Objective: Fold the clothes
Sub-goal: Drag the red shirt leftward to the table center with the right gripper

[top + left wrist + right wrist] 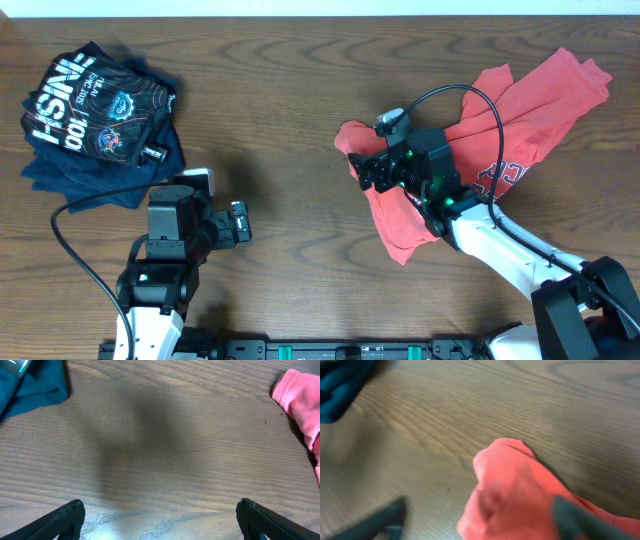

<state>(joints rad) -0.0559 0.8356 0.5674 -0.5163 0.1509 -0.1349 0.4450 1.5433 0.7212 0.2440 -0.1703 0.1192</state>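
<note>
Only bare wood lies under my left gripper, so I will move the gripper to the right in the overhead view and down onto the shirt's bunched end fold.
The clothes, a red-orange T-shirt, lie crumpled at the right of the table, with white lettering showing near the right arm. My right gripper sits over the shirt's left end. In the right wrist view its jaws stand wide apart, open, and a bunched fold of the shirt lies between and under them, nearer the right finger. My left gripper is open over bare wood at the lower left, holding nothing. An edge of the shirt shows at the far right of its view.
A pile of dark navy shirts with white lettering lies at the back left, and its edge shows in both wrist views. A black cable loops over the right arm. Bare wood lies between the two arms.
</note>
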